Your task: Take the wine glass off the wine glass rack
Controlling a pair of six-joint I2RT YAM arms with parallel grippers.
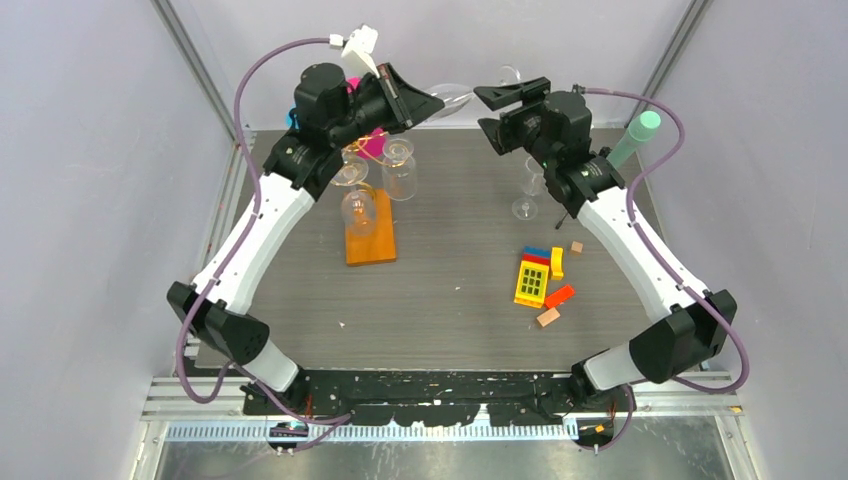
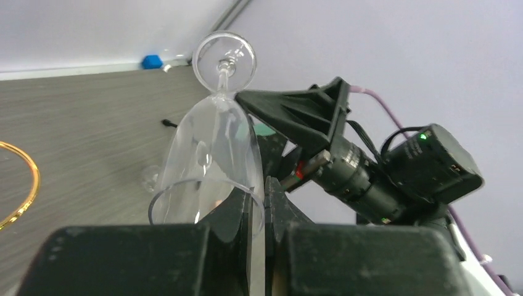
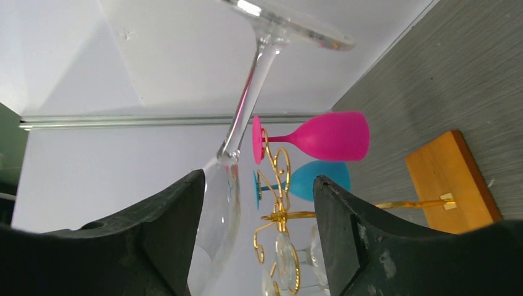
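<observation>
I will move my left gripper back and down next and turn the wine glass foot-down onto the table between the rack base and the toy blocks, because that part of the table is empty.
My left gripper (image 1: 425, 103) is shut on the rim of a clear wine glass (image 1: 455, 97) and holds it in the air behind the table, tilted, foot pointing away. In the left wrist view the rim sits pinched between the fingers at my left gripper (image 2: 265, 191), with the wine glass (image 2: 213, 148) above them. My right gripper (image 1: 497, 112) is open beside the glass. In the right wrist view the wine glass (image 3: 250, 92) lies between the jaws of my right gripper (image 3: 259, 182), close to the left finger. The gold wine glass rack (image 1: 370, 240) stands at back left.
The rack (image 3: 280, 185) carries a pink glass (image 3: 321, 135), a blue glass (image 3: 308, 179) and clear glasses (image 1: 398, 150). Another clear glass (image 1: 530, 190) stands on the table under the right arm. A mint-tipped tripod (image 1: 640, 135) is at back right. Toy blocks (image 1: 540, 280) lie right of centre.
</observation>
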